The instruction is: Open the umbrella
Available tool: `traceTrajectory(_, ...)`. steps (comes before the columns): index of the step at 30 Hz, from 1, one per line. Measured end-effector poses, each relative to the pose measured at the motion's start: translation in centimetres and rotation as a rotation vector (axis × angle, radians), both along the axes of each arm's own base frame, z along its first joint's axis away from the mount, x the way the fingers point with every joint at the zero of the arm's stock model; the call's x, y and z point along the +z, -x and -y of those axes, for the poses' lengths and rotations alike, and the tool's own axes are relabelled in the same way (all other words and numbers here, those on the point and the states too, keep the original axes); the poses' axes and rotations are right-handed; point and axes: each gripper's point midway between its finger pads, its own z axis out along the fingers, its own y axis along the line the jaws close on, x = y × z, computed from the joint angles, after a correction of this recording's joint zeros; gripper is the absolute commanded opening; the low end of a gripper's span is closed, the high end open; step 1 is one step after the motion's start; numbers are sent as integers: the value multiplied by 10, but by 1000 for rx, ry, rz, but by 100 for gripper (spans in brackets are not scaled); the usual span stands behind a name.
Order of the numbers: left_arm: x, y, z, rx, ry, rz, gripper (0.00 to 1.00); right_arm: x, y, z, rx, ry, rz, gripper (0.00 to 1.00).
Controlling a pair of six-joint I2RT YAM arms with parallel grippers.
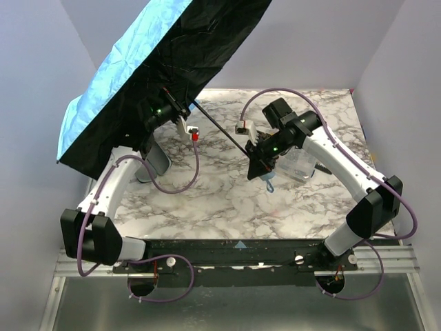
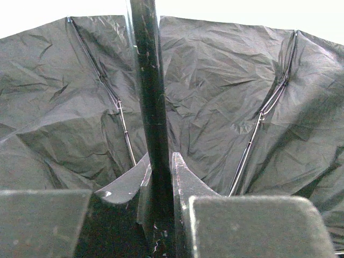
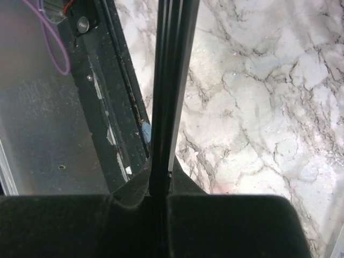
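The left gripper slides up along the umbrella's pole toward the middle of the canopy's black inside next, then releases. The fabric still sags in wrinkles between ribs.
The umbrella's canopy (image 1: 148, 76) is spread wide at the top left, sky-blue outside and black inside. It is tilted over the left arm. Its thin black shaft (image 1: 224, 131) runs down to the right to the light-blue handle (image 1: 269, 182). My left gripper (image 1: 180, 110) is shut on the shaft close under the canopy. The left wrist view shows the shaft (image 2: 148, 107) between my fingers (image 2: 183, 183), with the black fabric and ribs (image 2: 252, 140) beyond. My right gripper (image 1: 262, 160) is shut on the shaft's lower end (image 3: 172, 80), just above the handle.
A clear plastic case (image 1: 300, 165) lies on the marble table (image 1: 227, 200) under my right wrist. The black base rail (image 1: 234, 252) runs along the near edge. Grey walls close in on the left, right and back. The canopy hides the table's far left.
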Motion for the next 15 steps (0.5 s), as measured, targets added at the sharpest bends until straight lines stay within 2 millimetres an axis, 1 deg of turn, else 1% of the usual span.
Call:
traceTrajectory(4,-8,-8,0,-12,0,-9,15,-7,-5,0,-18,10,10,0)
traceTrajectory(7,-10,-13,-2,-12,-1,-9,18,-9,-9,-1,-28,12,21,0)
traceTrajectory(10,-3,-19,-14,12,-5,17,21,-9,-10,-1,-29,13,27,0)
traceTrajectory(15,13,-31,-32,62,-4,74,21,-7,-13,-3,-34,2,42,0)
